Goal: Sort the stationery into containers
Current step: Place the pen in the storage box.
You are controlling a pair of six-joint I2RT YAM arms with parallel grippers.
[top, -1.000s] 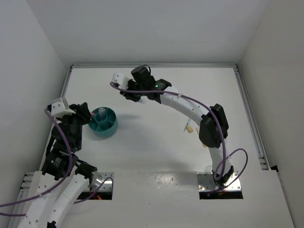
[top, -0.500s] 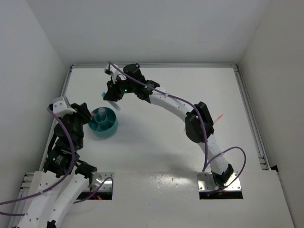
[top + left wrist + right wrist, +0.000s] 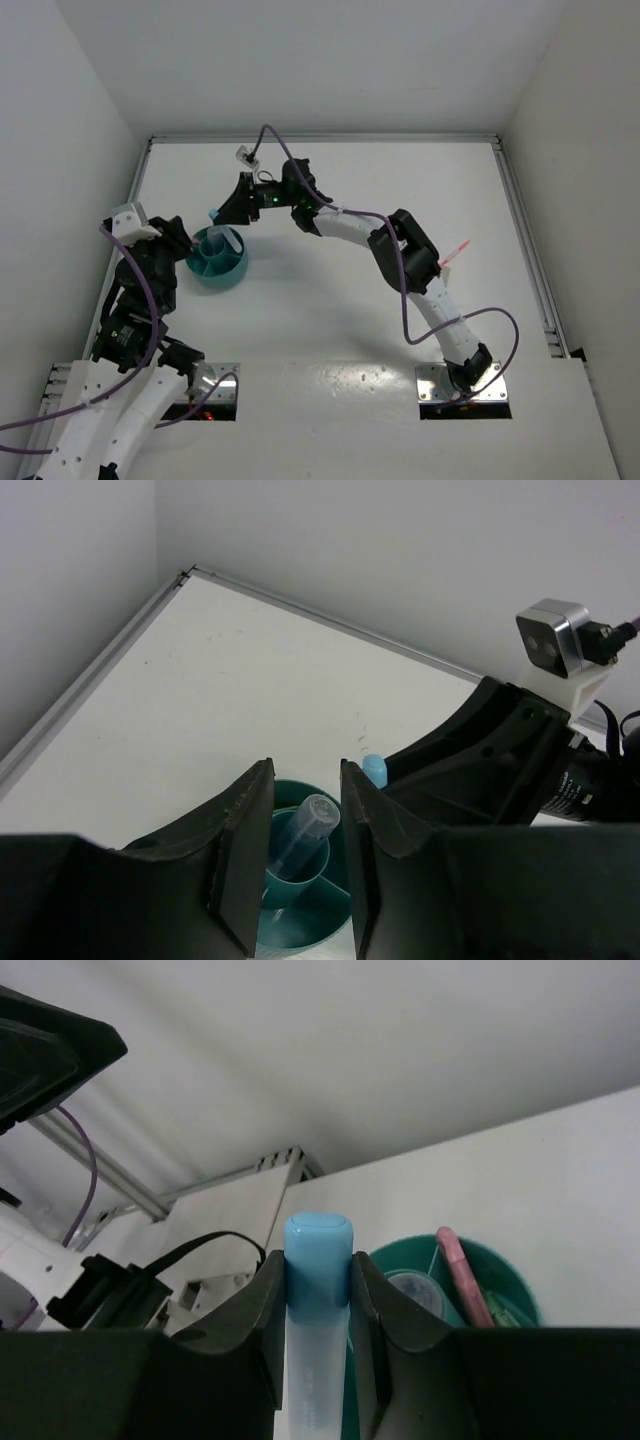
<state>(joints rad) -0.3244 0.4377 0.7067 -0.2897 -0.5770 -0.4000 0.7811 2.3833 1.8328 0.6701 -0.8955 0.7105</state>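
Note:
Next, my right gripper moves down toward the holder's far rim, away from the central tube and over the section beside it, because a clear pen (image 3: 300,835) fills that tube.
The teal round holder (image 3: 226,276) stands at the table's left, also in the left wrist view (image 3: 305,788) and the right wrist view (image 3: 500,1262). Its central tube holds a clear pen (image 3: 300,835). A pink pen (image 3: 462,1278) leans in one compartment. My right gripper (image 3: 224,214) is shut on a blue-capped marker (image 3: 318,1250) with a translucent body, held just above the holder's far rim; its cap shows in the top view (image 3: 213,214) and the left wrist view (image 3: 373,770). My left gripper (image 3: 190,248) is open at the holder's left side, jaws apart with the tube seen between them.
A thin pink pen (image 3: 455,250) lies on the table at the right, beside my right arm's elbow. White walls close the table on the left, back and right. A metal rail (image 3: 530,250) runs along the right edge.
My right gripper has swung left and down from the back middle of the table to over the holder, carrying the blue marker. The left arm has stayed put.

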